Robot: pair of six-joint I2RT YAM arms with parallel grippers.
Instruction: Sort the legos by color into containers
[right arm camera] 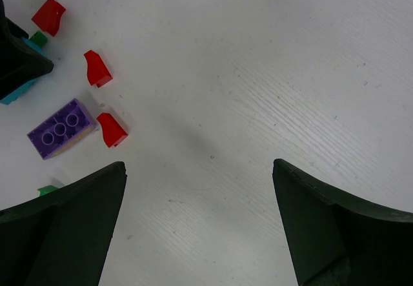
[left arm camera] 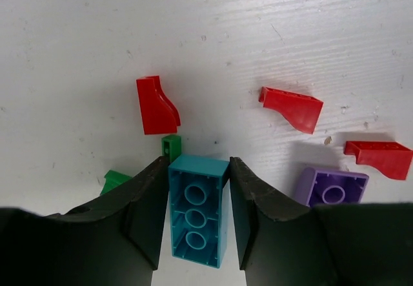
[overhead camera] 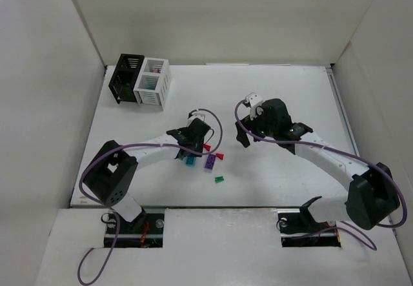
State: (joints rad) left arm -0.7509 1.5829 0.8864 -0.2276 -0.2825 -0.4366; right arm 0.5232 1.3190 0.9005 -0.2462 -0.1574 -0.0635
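My left gripper lifts the teal brick next and swings outward from the pile over the white bin's near section (overhead camera: 149,82), because teal already shows inside.
My left gripper (left arm camera: 199,164) is shut on a teal brick (left arm camera: 197,208), its fingertips pressing both long sides at table level; it shows in the top view (overhead camera: 190,153) too. Around it lie three red wedges (left arm camera: 157,105) (left arm camera: 292,108) (left arm camera: 379,157), a purple brick (left arm camera: 332,188) and two green pieces (left arm camera: 171,147) (left arm camera: 115,180). My right gripper (right arm camera: 199,170) is open and empty over bare table, to the right of the pile (overhead camera: 242,134). The black bin (overhead camera: 126,78) and the white bin (overhead camera: 153,82) stand side by side at the far left.
A loose green piece (overhead camera: 219,179) lies nearer the front, below the purple brick (overhead camera: 211,163). White walls enclose the table on the left, back and right. The right wrist view shows the purple brick (right arm camera: 60,128) and red wedges (right arm camera: 97,68) at its left.
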